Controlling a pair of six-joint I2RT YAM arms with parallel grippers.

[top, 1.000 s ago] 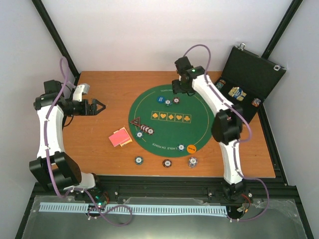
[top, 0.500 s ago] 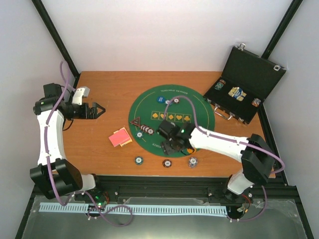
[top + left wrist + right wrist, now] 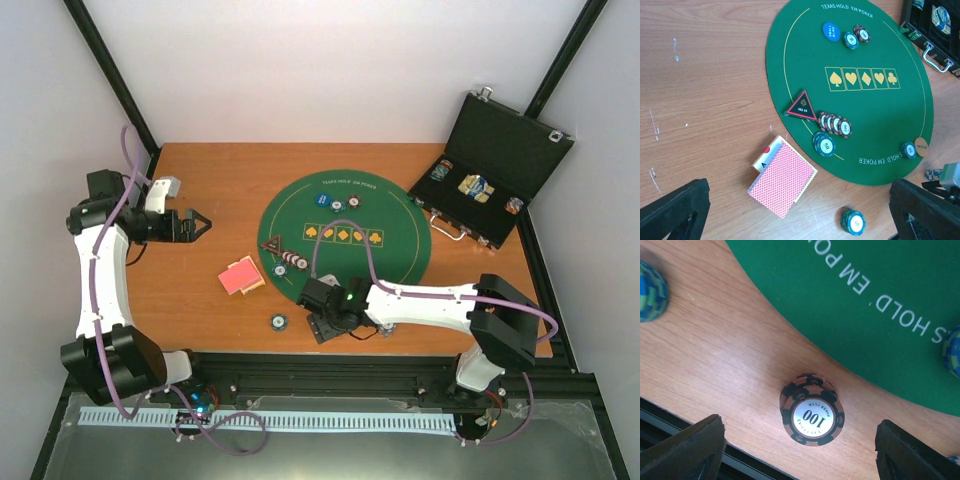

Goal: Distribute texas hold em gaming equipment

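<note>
I should move my right gripper down next, with its fingers open around the upper chips of the maroon stack (image 3: 812, 410), because the bare wood on both sides leaves them room.
The red-pink-backed cards (image 3: 240, 277) (image 3: 782, 177) lie in a loose pile on the wood, left of the green mat (image 3: 395, 255). My left gripper (image 3: 201, 224) (image 3: 799, 202) hangs open high above them, holding nothing. A maroon 100 chip stack (image 3: 812, 410) stands on the wood near the front edge. My right gripper (image 3: 330, 323) (image 3: 800, 440) is open with a finger on either side of this stack, touching nothing. A blue stack (image 3: 279, 322) (image 3: 853, 221) stands to its left. More chips (image 3: 835, 123) lie in a row on the mat.
A triangular all-in marker (image 3: 801, 106), a blue button (image 3: 831, 31) and several chips (image 3: 856, 37) sit on the mat. The open black case (image 3: 500, 165) stands at the back right. The black front rail (image 3: 670, 415) runs just below the maroon stack.
My right arm has swung from the far side of the mat to the near edge, over the maroon stack, and its jaws have widened. The left arm has barely shifted.
</note>
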